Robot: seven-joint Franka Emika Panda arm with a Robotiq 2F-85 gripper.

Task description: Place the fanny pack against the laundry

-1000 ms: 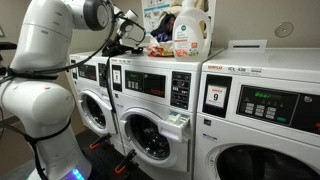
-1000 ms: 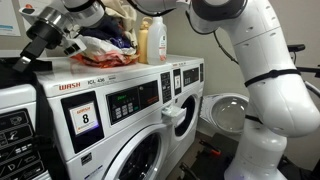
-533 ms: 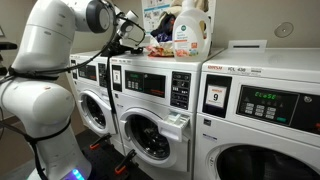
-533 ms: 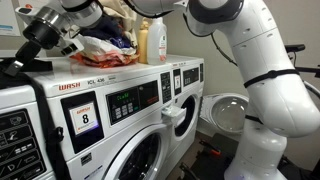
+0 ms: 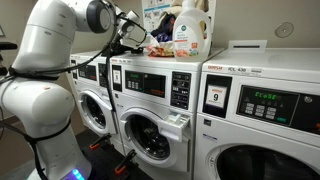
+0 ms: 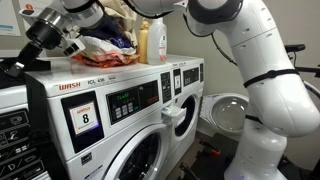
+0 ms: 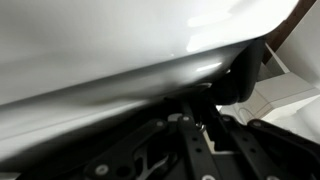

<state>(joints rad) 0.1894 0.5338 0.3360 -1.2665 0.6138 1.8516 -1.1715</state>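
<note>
The pack will next go up and then across the washer top in my gripper to the laundry's closest edge (image 6: 86,50), because there is bare top between them. My gripper will let go of it there.
In the wrist view my gripper (image 7: 197,108) is shut, its fingertips pinched on black fabric that runs into the fanny pack (image 7: 245,65), a dark lump lying on the white washer top (image 7: 90,50). In an exterior view the gripper (image 6: 38,58) reaches down at the washer top's corner, where the black fanny pack (image 6: 13,68) lies. The laundry (image 6: 105,47) is a mixed-colour heap a short way off on the same top, apart from the pack. In an exterior view the gripper (image 5: 128,38) sits just beside the laundry (image 5: 160,48).
A white and orange detergent jug (image 5: 190,30) stands behind the laundry, also seen as the detergent jug (image 6: 155,40). A row of front-loading washers (image 5: 150,110) fills the room. One washer door (image 6: 225,110) stands open near the arm's base.
The jaws have gone from open to shut at the fanny pack. The arm has hardly moved.
</note>
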